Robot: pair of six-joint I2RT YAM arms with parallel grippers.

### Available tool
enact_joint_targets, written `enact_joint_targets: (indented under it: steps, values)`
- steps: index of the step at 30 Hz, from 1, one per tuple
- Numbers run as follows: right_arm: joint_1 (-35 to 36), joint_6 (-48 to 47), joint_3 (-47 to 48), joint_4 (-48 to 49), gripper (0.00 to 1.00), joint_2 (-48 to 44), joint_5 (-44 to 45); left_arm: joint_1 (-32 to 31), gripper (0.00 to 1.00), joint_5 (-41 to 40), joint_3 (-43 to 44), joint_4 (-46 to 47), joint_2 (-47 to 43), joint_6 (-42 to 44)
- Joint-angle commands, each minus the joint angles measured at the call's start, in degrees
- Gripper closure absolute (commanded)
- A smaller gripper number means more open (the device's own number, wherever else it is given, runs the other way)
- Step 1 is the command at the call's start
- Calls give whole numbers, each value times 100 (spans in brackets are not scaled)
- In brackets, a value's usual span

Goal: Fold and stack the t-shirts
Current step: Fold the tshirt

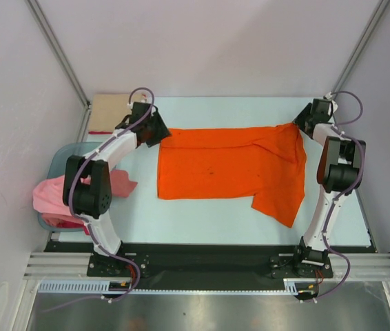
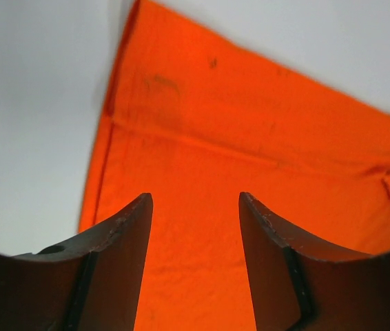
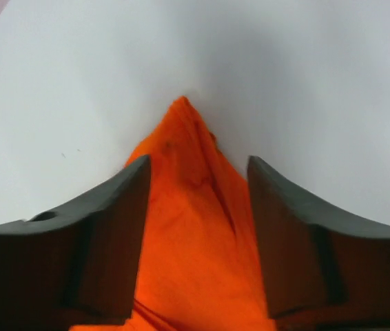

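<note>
The robot's left gripper will next move back along the orange t-shirt's side edge and down onto its near corner by the tub, because that corner lies flat and uncovered.
A bright orange t-shirt (image 1: 222,165) lies spread across the middle of the table, with one sleeve hanging toward the near right. My left gripper (image 1: 159,132) is at its far left corner, open, with flat orange cloth (image 2: 250,124) under and between the fingers (image 2: 195,200). My right gripper (image 1: 297,125) is at the far right corner, open, with a bunched peak of orange cloth (image 3: 181,138) lying between its fingers (image 3: 198,165). A folded tan t-shirt (image 1: 109,114) lies at the far left corner of the table. A pink t-shirt (image 1: 50,193) hangs out of the tub.
A translucent blue-green tub (image 1: 60,155) stands at the left edge of the table, with red cloth (image 1: 60,221) inside beside the pink one. White walls and metal posts enclose the table. The table's near edge meets a black rail.
</note>
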Motion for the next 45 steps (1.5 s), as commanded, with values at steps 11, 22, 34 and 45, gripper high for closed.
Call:
enact_joint_targets:
  steps: [11,22,34,45]
  values:
    - [-316,456,-1567,-3103,18,-3339,307,-706,49,-846,-3132,-104,-2981,-888]
    - [579,1063,-3777,-3920,29,-6084,438,-1119,49,-1516,-3626,-958,-2748,-1909]
    - [580,1143,-4006,-4536,32,-6595,957,-1269,48,-1507,-3881,-914,-2352,-2314]
    - [396,1292,-4533,-4808,32,-6543,1255,-1269,83,-909,-4223,-247,-2078,-2226]
